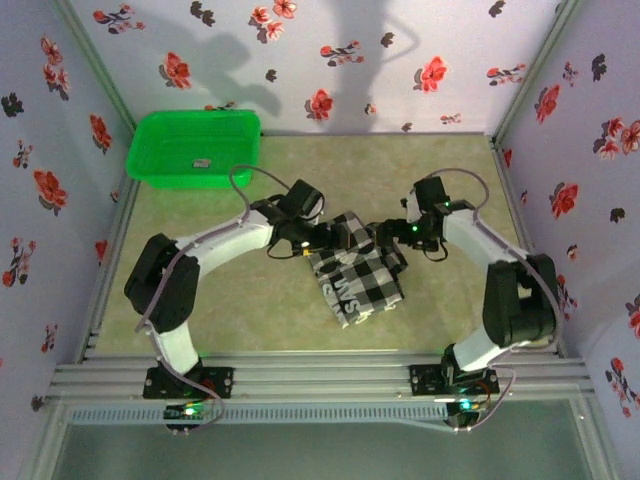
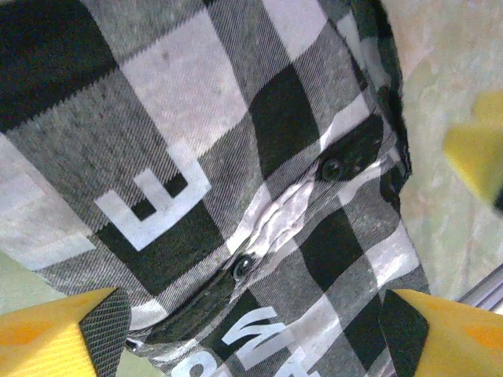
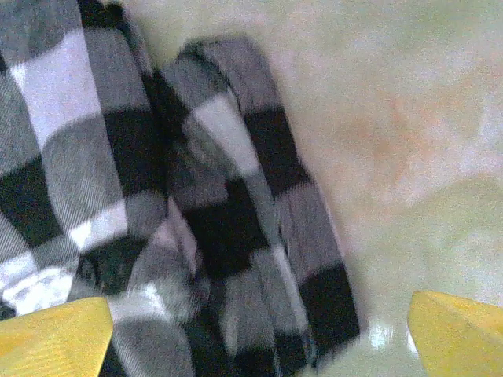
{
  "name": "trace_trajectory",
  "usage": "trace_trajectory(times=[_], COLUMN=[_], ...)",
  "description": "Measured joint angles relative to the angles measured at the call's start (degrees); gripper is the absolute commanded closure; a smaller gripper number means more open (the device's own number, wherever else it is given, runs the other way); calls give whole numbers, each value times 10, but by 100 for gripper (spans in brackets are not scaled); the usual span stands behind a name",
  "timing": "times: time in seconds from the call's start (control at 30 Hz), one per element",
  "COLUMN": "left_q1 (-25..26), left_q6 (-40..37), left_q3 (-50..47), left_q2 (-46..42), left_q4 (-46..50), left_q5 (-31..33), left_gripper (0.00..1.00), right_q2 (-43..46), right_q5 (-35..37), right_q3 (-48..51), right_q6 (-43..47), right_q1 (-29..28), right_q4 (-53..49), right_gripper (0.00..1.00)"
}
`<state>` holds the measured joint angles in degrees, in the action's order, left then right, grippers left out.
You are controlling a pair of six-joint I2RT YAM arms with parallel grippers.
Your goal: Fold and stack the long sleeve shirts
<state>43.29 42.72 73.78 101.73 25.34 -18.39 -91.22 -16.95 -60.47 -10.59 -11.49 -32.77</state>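
Observation:
My right gripper moves across the sleeve next, comes down onto the bundle's edge beside it, toward my left gripper, and closes.
The long sleeve shirt point(image 1: 360, 278) lies folded into a compact bundle in the middle of the table, its black-and-white checks and white lettering facing up. My left gripper point(image 1: 332, 238) hovers over its far left corner. Its yellow fingers point(image 2: 55, 334) stand wide apart above the buttoned placket point(image 2: 244, 265), so the left gripper point(image 2: 263, 349) is open and grips nothing. My right gripper point(image 1: 388, 236) is at the bundle's far right corner. It is open too point(image 3: 255, 342), with a folded sleeve edge point(image 3: 236, 196) lying flat on the table below its yellow fingertips point(image 3: 460, 330).
A green plastic basket point(image 1: 150, 165) stands at the back left, well away from the shirt. Flowered walls point(image 1: 60, 150) close in the table on three sides. Bare table point(image 1: 230, 300) lies in front of the shirt and to both sides.

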Motion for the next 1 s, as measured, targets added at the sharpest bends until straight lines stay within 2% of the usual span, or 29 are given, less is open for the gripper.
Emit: trace_trajectory(times=[0.3, 0.67, 1.0], left_q1=[34, 36, 36], left_q6=[48, 54, 54], left_q3=[-66, -67, -67], left_q2=[-7, 4, 19], left_q4=[-48, -66, -69], left_q5=[-7, -5, -3], left_gripper=[15, 15, 15], right_q2=[-108, -144, -128], right_q5=[-99, -104, -120], right_q3=[-54, -50, -13], right_q6=[33, 47, 45], right_q1=[19, 7, -26], right_q4=[64, 94, 118], right_gripper=[0, 1, 2])
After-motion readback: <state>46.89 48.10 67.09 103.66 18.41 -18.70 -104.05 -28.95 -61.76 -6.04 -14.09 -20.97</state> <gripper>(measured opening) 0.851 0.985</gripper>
